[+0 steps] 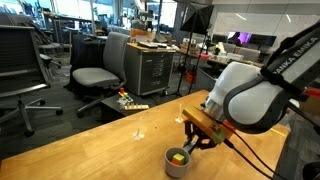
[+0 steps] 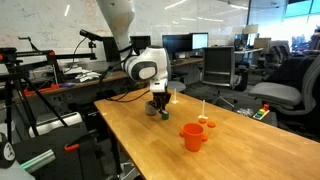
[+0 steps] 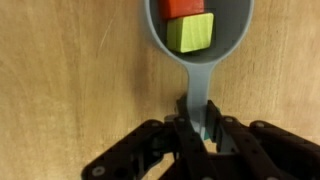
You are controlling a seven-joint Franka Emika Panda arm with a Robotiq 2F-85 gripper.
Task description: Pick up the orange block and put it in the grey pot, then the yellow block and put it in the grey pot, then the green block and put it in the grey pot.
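Note:
I will next slide the pot [image 1: 180, 165] with my gripper onto bare tabletop to the gripper's right in the wrist view. Then I will let go of the pot's handle clear of the green block.
The grey pot [image 3: 232, 30] fills the top of the wrist view, its short handle [image 3: 198, 85] pointing down toward me. Inside it lie the orange block [image 3: 182, 7] and a yellow-green block [image 3: 190, 33]; I cannot tell whether this is the yellow block or the green block. My gripper [image 3: 198, 128] is shut on the pot's handle, one finger on each side. In an exterior view the pot [image 1: 180, 165] stands on the wooden table with my gripper [image 1: 197, 141] low beside it. In an exterior view my gripper [image 2: 158, 104] is close to the pot.
An orange-red cup [image 2: 192, 136] stands on the wooden table [image 2: 150, 140] nearer its front. Small objects [image 2: 205, 123] lie past the cup. Office chairs [image 1: 100, 70] and desks surround the table; its edge [image 1: 60, 140] runs close to the pot.

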